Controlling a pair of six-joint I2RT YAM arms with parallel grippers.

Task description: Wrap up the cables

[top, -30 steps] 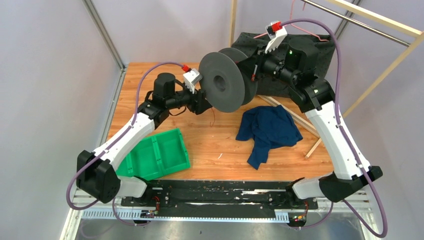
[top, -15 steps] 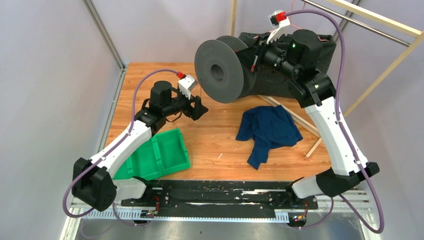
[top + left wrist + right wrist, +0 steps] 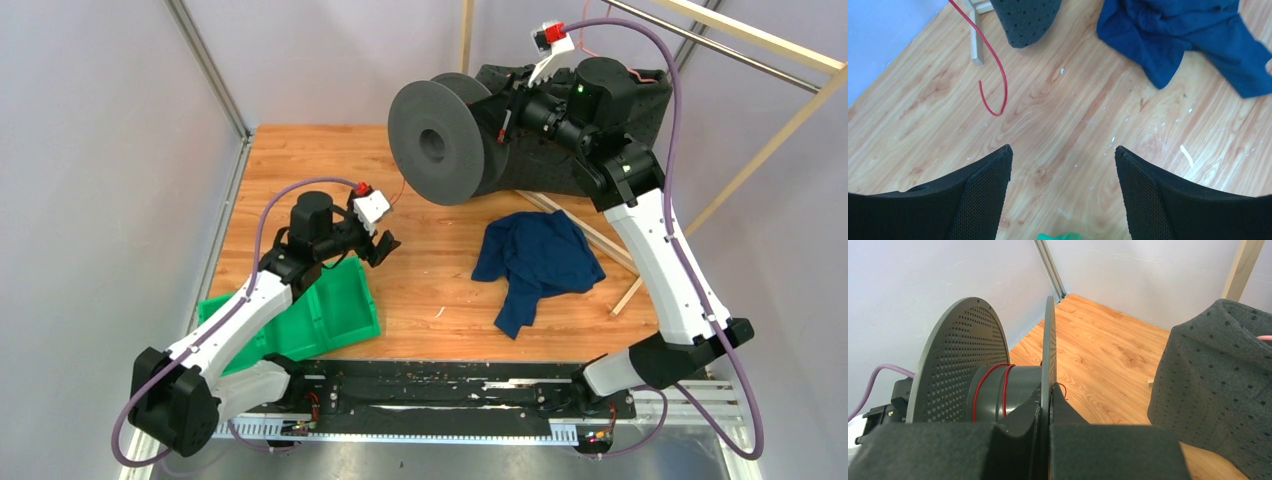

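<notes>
My left gripper reaches outward and to the left in its wrist view around the bend of the cable's curled end (image 3: 396, 197) (image 3: 1000, 111) next, since it hangs free there.
My right gripper (image 3: 503, 118) is shut on the rim of one flange of the dark grey spool (image 3: 437, 143) and holds it in the air over the back of the table. In the right wrist view the fingers (image 3: 1049, 392) pinch that flange, and a thin red cable (image 3: 976, 389) runs in two turns round the hub. The cable's loose red end (image 3: 998, 82) hangs down curled above the wood; it also shows in the top view (image 3: 397, 190). I cannot make out a dark cable. My left gripper (image 3: 384, 246) is open and empty, away from the cable end, with its fingertips (image 3: 1003, 157) wide apart.
A blue cloth (image 3: 535, 258) lies crumpled at centre right. A green bin (image 3: 325, 312) sits at the near left under my left arm. A dark grey dotted felt cloth hangs from a hanger at the back right, with wooden sticks (image 3: 640, 282) beside it.
My left gripper has drawn back from the spool toward the near left and sunk lower, now open over the green bin's corner. My right arm has lifted the spool slightly up and left.
</notes>
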